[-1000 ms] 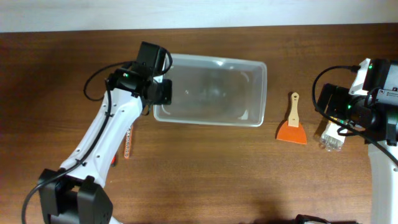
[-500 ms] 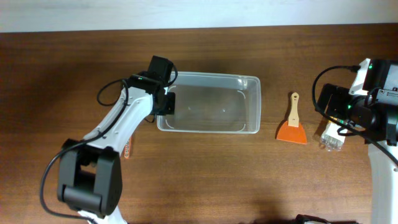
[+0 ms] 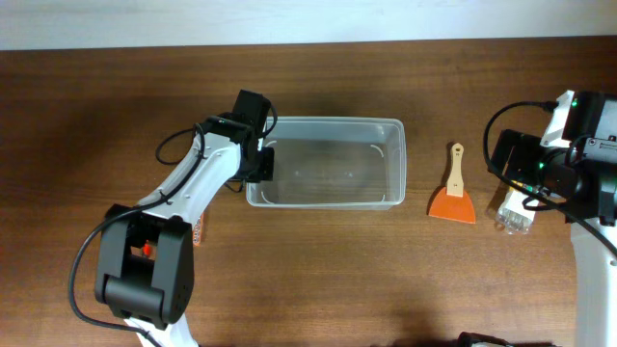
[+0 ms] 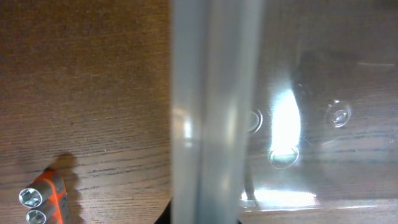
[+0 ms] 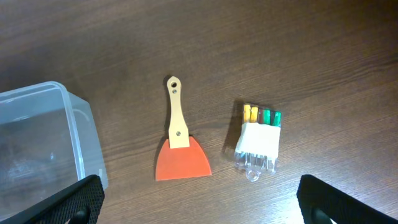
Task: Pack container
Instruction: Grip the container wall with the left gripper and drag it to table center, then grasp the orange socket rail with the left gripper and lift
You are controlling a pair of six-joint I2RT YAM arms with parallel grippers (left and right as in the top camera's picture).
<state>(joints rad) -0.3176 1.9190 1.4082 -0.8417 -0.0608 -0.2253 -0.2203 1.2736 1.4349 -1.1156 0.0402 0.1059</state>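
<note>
The tabletop [image 3: 323,220] beside the tub's near side is bare and lies back of my left gripper, so the gripper will pull the tub's rim back next and then release it.
The container [image 3: 328,162] is a clear rectangular tub at the table's middle, level and empty. My left gripper [image 3: 262,159] is shut on its left rim. In the left wrist view the rim [image 4: 211,93] fills the middle, running between the jaws [image 4: 205,214], with the tub's floor to its right. My right gripper [image 5: 199,208] is open and empty, held above the table at the right [image 3: 525,178]. The tub's corner also shows in the right wrist view [image 5: 43,137].
An orange scraper with a wooden handle [image 3: 453,193] [image 5: 180,146] lies right of the tub. A clear pack of coloured-tipped pieces [image 3: 514,212] [image 5: 258,140] lies beside it. An orange tool with sockets [image 4: 43,198] [image 3: 198,231] lies left of the tub, partly under my left arm.
The container has come down from a raised, tilted pose to level, shifting slightly toward the front with my left gripper on its rim. The right arm has not moved.
</note>
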